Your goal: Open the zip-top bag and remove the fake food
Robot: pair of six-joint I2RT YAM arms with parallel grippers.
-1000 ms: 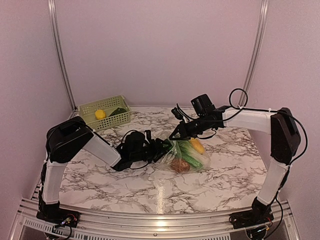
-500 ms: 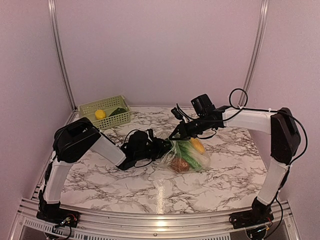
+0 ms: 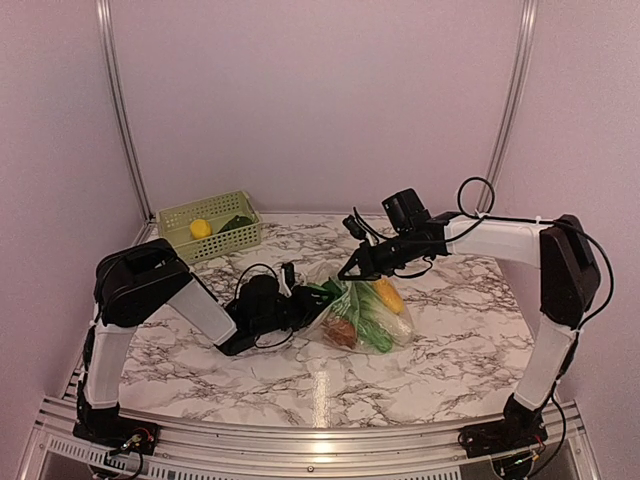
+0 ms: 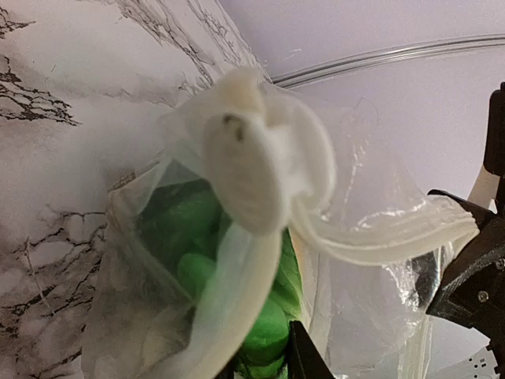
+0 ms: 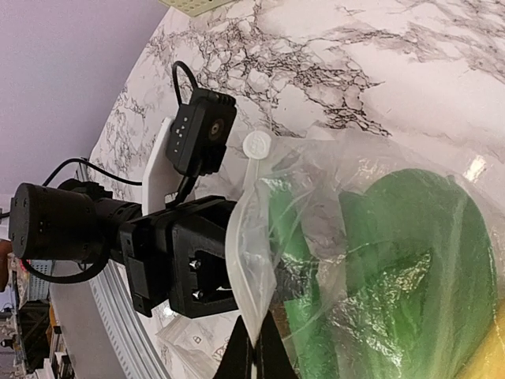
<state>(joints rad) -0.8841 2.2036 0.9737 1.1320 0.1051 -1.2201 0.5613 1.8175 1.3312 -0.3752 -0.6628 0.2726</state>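
The green piece of fake food goes up, across and down to the basket's free far side (image 3: 217, 212) next, outward and left of my left gripper in the top view, for release.
The zip-top bag (image 3: 378, 318) lies mid-table with its mouth facing left and held up. My right gripper (image 3: 350, 272) is shut on the bag's upper rim (image 5: 251, 260), its fingertips (image 5: 256, 359) pinching the clear film. My left gripper (image 3: 318, 297) is at the mouth, its jaws closed on a green piece of fake food (image 4: 270, 335) just inside the opening. More fake food sits inside: a yellow piece (image 3: 388, 294), a leafy green one (image 3: 371, 320) and a brown one (image 3: 341, 332). A white zip tab (image 4: 245, 162) hangs at the bag's corner.
A light green lattice basket (image 3: 222, 244) stands at the back left, holding a yellow piece (image 3: 201, 228) and a dark green piece (image 3: 236, 223). Metal rails run up the back wall on both sides. The left arm's black wrist (image 5: 189, 264) sits close beside the bag's mouth.
My left gripper's jaws have narrowed onto the green piece and the arm has drawn back to the left. The bag's contents have slid left. The right gripper has stayed put.
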